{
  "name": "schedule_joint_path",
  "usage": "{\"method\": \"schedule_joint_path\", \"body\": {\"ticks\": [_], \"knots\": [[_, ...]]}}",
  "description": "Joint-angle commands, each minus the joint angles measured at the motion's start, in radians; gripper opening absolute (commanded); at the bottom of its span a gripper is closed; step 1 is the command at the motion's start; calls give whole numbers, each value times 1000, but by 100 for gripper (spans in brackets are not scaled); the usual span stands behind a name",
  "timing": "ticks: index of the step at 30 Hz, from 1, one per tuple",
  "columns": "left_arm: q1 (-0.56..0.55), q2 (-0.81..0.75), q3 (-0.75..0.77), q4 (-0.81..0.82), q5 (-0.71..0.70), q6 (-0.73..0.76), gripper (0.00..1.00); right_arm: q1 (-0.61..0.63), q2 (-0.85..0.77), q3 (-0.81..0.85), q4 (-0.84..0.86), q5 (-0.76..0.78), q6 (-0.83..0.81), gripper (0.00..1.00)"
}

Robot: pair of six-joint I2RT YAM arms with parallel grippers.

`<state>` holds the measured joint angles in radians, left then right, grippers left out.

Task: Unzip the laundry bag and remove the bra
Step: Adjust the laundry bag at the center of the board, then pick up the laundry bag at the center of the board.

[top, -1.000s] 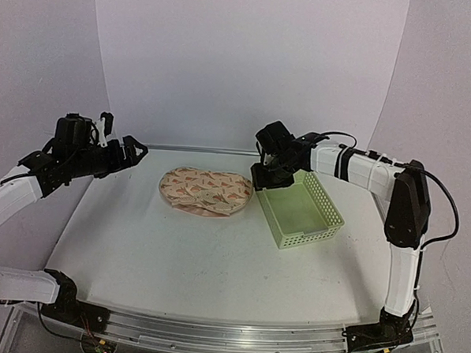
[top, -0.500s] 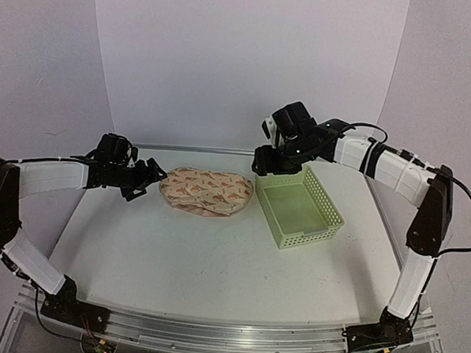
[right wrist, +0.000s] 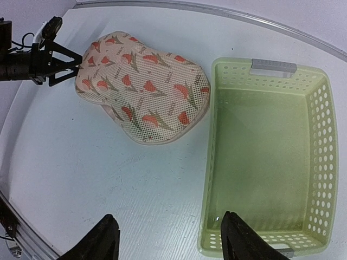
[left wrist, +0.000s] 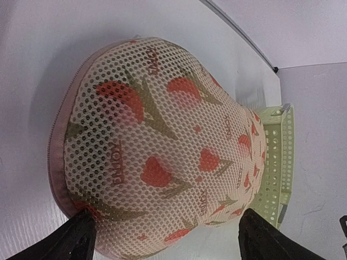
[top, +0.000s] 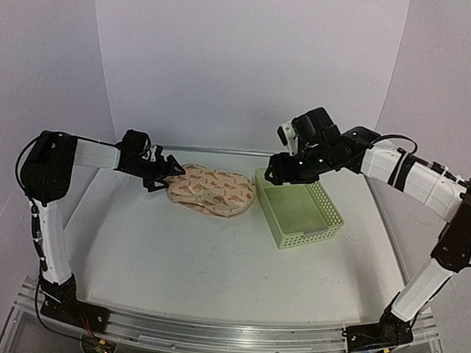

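I will next move my left gripper left in its wrist view onto the bag's seam farthest from the basket [left wrist: 58,134], as its spread fingers straddle mesh instead.
The laundry bag [top: 211,191] lies flat at the back middle of the table, beige mesh with orange-red prints, its zipper edge [left wrist: 54,146] closed. My left gripper [top: 166,173] is open at the bag's left end. In the left wrist view the bag [left wrist: 157,151] fills the space between its spread fingers [left wrist: 81,241]. From the right wrist view the left gripper [right wrist: 59,59] points at the bag [right wrist: 143,89]. My right gripper [top: 277,169] hangs open and holds nothing, high over the basket's left rim and the bare table beside it [right wrist: 171,238]. The bra is hidden.
A pale green plastic mesh basket [top: 328,209] stands right of the bag, nothing in it, with its long left rim [right wrist: 209,162] close to the bag's right end. It shows behind the bag in the left wrist view [left wrist: 276,157]. The table's straight back edge runs just behind both.
The left arm swung in from the far left to the bag's left end. The right gripper lifted and shifted right over the basket's corner, its jaws widening.
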<state>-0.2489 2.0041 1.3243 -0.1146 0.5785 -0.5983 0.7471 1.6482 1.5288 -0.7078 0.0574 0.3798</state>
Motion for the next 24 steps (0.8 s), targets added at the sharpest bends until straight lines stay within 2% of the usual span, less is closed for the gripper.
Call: {"method": "schedule_joint_path", "body": {"ticks": [1, 11, 15, 24], "knots": [[29, 38, 92, -46, 48, 81, 92, 6, -69, -27, 20, 18, 29, 65], [44, 39, 249, -259, -76, 232, 92, 8, -74, -40, 25, 17, 39, 65], [45, 108, 357, -328, -116, 286, 93, 9, -76, -45, 27, 17, 44, 65], [50, 282, 569, -409, -107, 359, 95, 16, -95, -61, 26, 27, 56, 66]]}}
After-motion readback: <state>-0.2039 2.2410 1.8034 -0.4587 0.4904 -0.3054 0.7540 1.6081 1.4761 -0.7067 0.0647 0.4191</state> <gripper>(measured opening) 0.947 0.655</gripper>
